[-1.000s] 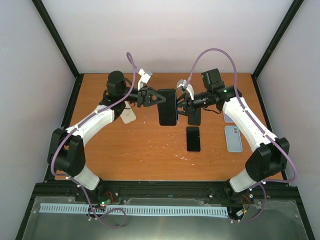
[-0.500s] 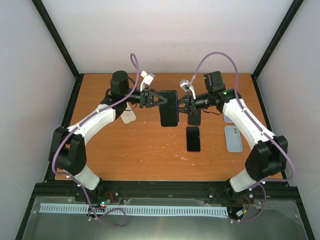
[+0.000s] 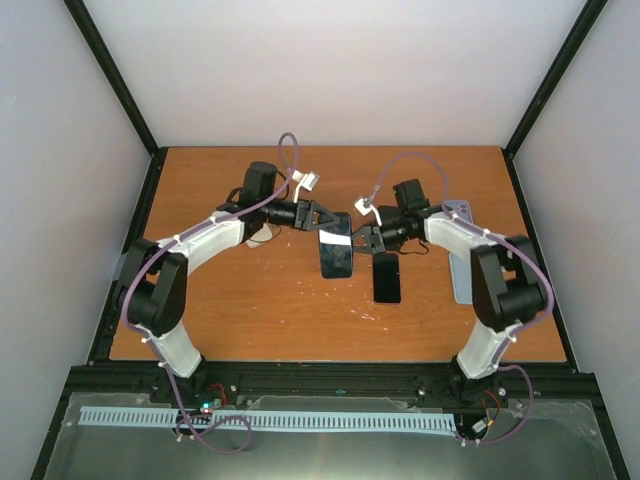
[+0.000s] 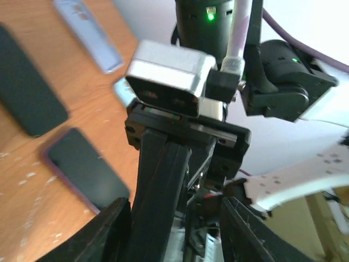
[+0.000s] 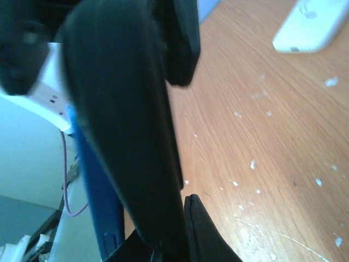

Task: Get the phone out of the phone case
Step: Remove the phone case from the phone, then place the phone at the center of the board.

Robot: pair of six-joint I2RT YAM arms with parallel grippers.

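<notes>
The black phone case swings sideways and down in my right gripper for release next, as bare wood beside the farther blue case lies to its right in the top view.
The phone case (image 3: 337,256), dark, with the phone coming out of it, hangs tilted over the middle of the table between both arms. My right gripper (image 3: 365,237) is shut on its right edge. In the right wrist view the black case (image 5: 125,125) fills the space by the gripper (image 5: 177,240), and a blue edge (image 5: 92,191) shows behind it. My left gripper (image 3: 318,220) sits at the case's upper left. In the left wrist view its fingers (image 4: 112,232) stand apart, with the case edge (image 4: 161,191) near the left one and a gap to the right one.
A bare black phone (image 3: 386,277) lies on the wood right of the held case. A light blue case (image 3: 462,283) lies partly under the right arm. A white item (image 3: 262,236) lies under the left arm. Another dark phone with a maroon rim (image 4: 82,169) lies on the table.
Both arms came toward the near side and lower, and the cased phone tilted. The right gripper shut on its edge, and then the left jaws spread apart.
</notes>
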